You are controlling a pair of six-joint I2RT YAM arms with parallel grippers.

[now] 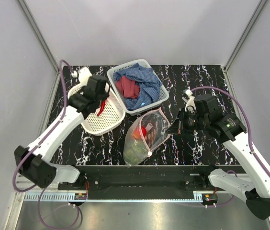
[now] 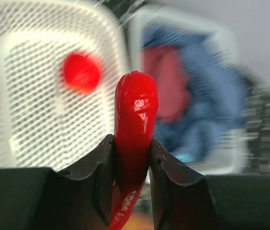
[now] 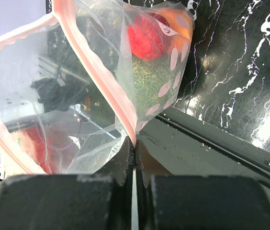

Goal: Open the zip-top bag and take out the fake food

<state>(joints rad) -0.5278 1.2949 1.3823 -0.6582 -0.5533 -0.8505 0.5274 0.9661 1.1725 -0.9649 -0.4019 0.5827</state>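
Note:
The red chili pepper should go down next into the red fruit's basket (image 1: 108,111) (image 2: 95,111), toward that basket's side beside the cloth basket, where my left gripper will open.
The zip-top bag (image 1: 144,136) lies open at the table's front centre, with a red round fruit (image 1: 143,132) and something green inside. My right gripper (image 1: 174,128) is shut on the bag's pink zip rim (image 3: 125,108) and holds the mouth up. Through the plastic the right wrist view shows the red fruit (image 3: 144,38), an orange-peach fruit (image 3: 177,21) and the green piece (image 3: 149,79). My left gripper (image 1: 99,102) is shut on the red chili pepper (image 2: 134,115) above the left white basket (image 1: 107,125). A red round fruit (image 2: 81,72) lies in that basket.
A second white basket (image 1: 158,99) at the back centre holds blue and red cloths (image 1: 140,84); it also shows blurred in the left wrist view (image 2: 187,96). Grey walls enclose the table. The table's front rail (image 3: 211,148) runs just below the bag.

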